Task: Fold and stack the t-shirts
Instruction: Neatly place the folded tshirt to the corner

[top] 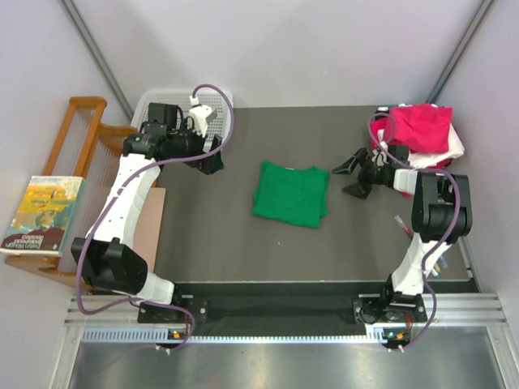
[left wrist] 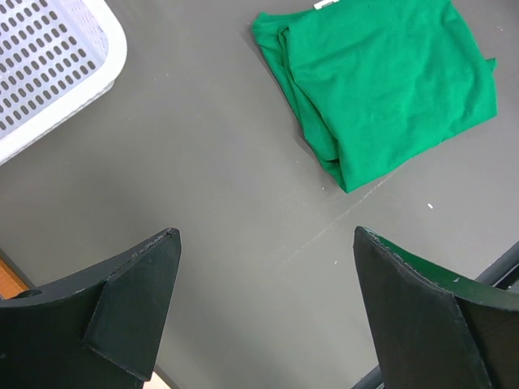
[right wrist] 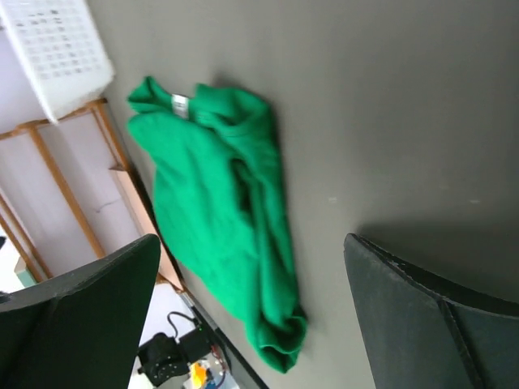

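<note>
Next, my right gripper will go left in the top view to the green shirt's side edge point(top: 326, 186) point(right wrist: 269, 190) and close where its layers lie folded together.
A bright green t-shirt point(top: 290, 194) lies folded in the middle of the dark table. It also shows in the left wrist view point(left wrist: 381, 81) and in the right wrist view point(right wrist: 211, 211). More t-shirts sit heaped at the back right corner: a magenta-pink one point(top: 422, 126) on top, a white one point(top: 451, 147) under it. My left gripper point(top: 211, 160) hovers left of the green shirt, open and empty point(left wrist: 266, 235). To the shirt's right, my right gripper point(top: 349, 179) is open too, with nothing between its fingers point(right wrist: 251, 241).
A white mesh basket point(top: 154, 104) stands at the back left corner, also in the left wrist view point(left wrist: 49, 65). A wooden rack point(top: 81, 130) with a book point(top: 45, 215) stands off the table's left side. Grey walls close in on both sides.
</note>
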Controlling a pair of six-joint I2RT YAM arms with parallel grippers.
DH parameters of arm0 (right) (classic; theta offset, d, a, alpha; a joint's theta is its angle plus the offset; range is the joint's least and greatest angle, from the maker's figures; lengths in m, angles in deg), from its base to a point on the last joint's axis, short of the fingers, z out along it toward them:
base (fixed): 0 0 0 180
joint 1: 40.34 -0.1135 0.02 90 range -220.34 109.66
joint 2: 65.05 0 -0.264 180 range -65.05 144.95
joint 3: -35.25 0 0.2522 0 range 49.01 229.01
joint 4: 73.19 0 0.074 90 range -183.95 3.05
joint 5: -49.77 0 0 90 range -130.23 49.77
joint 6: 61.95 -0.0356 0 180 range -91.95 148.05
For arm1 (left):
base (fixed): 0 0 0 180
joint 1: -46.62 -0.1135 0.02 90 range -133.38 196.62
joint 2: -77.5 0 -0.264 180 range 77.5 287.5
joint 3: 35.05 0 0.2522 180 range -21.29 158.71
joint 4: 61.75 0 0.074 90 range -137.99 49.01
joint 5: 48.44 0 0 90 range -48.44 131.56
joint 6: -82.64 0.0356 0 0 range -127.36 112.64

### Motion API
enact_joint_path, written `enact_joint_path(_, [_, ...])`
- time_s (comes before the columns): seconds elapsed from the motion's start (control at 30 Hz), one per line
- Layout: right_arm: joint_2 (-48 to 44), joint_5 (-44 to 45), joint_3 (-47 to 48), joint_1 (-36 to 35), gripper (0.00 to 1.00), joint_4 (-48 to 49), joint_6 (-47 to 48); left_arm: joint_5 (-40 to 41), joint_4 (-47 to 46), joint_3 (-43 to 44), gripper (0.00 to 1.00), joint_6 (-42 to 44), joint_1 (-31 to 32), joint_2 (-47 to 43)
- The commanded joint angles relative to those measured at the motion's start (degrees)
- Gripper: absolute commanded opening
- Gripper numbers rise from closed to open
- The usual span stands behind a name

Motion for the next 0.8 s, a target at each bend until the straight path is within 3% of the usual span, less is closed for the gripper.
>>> enact_joint_path(0.0, [1.7, -1.2, 0.9, 0.3, 0.95, 1.3, 2.2, -1.3, 0.8, 1.7, 0.92, 0.3, 0.0, -2.3])
enact_joint_path(0.33, [6.8, -0.7, 4.4, -1.3, 0.96, 1.8, 2.0, -1.6, 0.9, 3.0, 0.92, -0.1, 0.2, -1.5])
enact_joint_path(0.77, [12.2, -0.1, 8.0, -10.3, 0.96, 3.4, 1.3, -1.4, 0.8, 3.2, 0.92, -0.3, 0.3, -0.7])
